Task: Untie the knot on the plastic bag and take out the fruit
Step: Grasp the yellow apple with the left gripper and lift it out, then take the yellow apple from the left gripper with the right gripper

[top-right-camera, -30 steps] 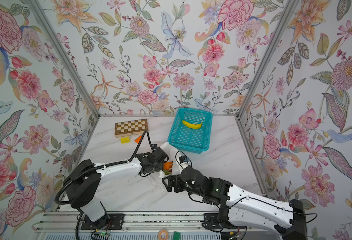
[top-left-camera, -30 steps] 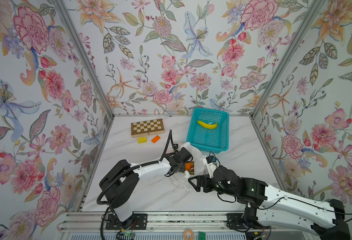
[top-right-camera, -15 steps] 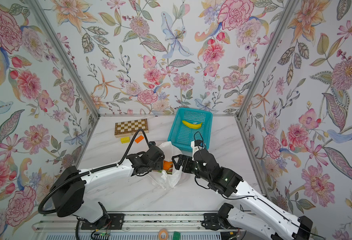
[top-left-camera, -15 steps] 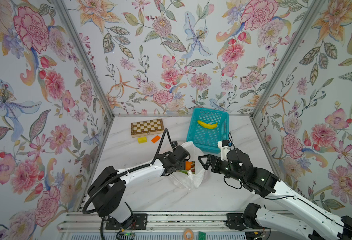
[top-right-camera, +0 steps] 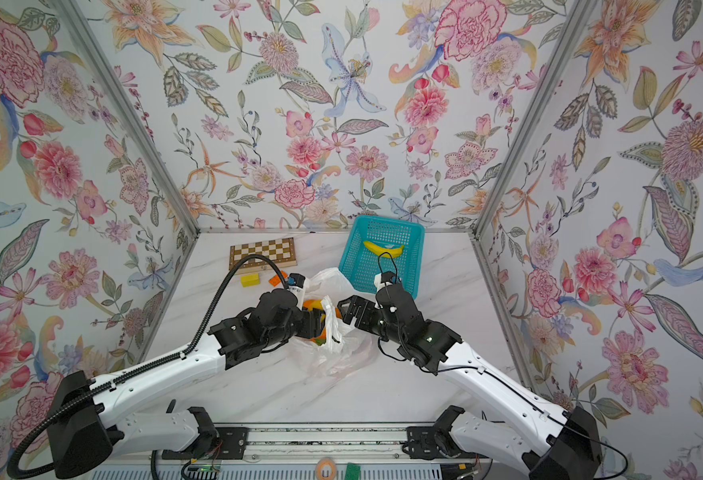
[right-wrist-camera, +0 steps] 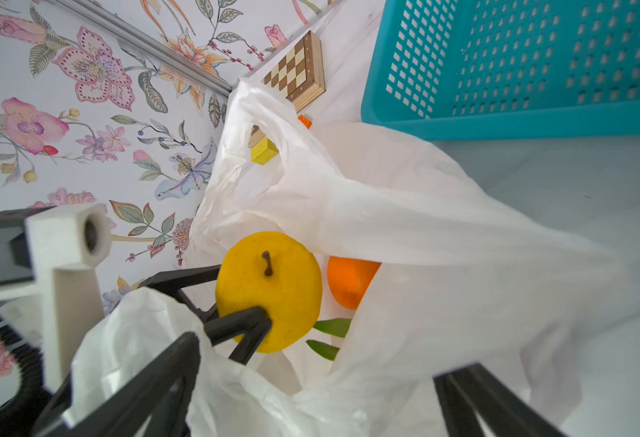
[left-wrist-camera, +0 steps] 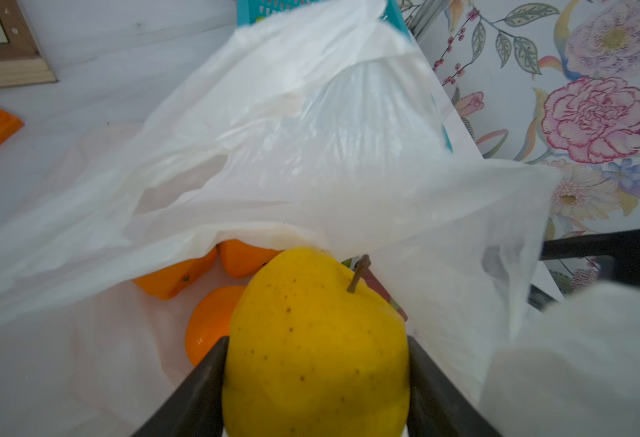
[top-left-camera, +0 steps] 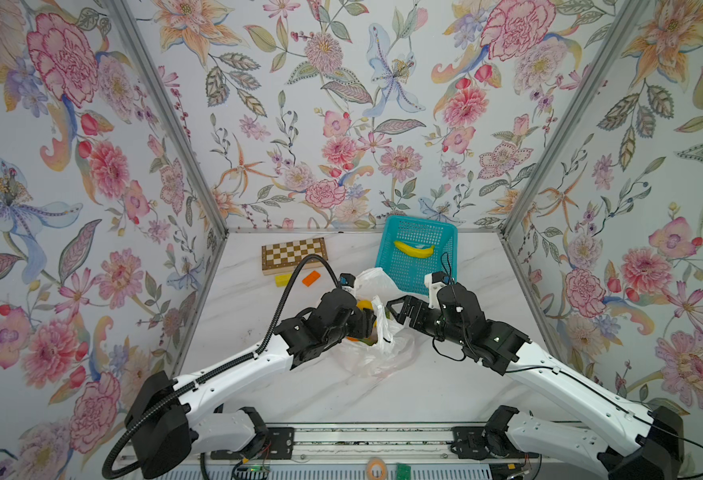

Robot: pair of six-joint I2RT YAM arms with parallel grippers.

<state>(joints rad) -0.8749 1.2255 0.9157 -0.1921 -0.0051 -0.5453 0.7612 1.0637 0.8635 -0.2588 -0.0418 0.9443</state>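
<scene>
Next, the right gripper, the one nearer the basket, rises off the loose film and closes on the yellow fruit point(top-left-camera: 364, 304) point(right-wrist-camera: 269, 291), which is held opposite it.
The plastic bag point(top-left-camera: 383, 353) point(top-right-camera: 341, 357) lies crumpled mid-table with its mouth open; the knot is out of view. My left gripper point(top-left-camera: 368, 324) point(top-right-camera: 318, 326) point(left-wrist-camera: 316, 340) reaches into the mouth and is shut on a yellow apple-like fruit point(left-wrist-camera: 310, 302) point(right-wrist-camera: 269, 291) with a dark stem. Orange fruit point(left-wrist-camera: 170, 280) point(right-wrist-camera: 350, 280) and green pieces point(right-wrist-camera: 329, 327) lie deeper inside. My right gripper point(top-left-camera: 399, 309) point(top-right-camera: 347, 311) point(right-wrist-camera: 326, 355) stands open at the bag's right edge, with loose film draped between its fingers.
A teal mesh basket point(top-left-camera: 420, 266) holding a banana point(top-left-camera: 414, 249) stands at the back right, just behind the bag. A chessboard point(top-left-camera: 293, 254) lies at the back left, with a yellow block point(top-left-camera: 282, 280) and an orange block point(top-left-camera: 311, 278) in front of it.
My right arm has swung from the bag's near side up to its right edge by the basket. The left gripper has lifted the yellow fruit up into the bag's mouth.
</scene>
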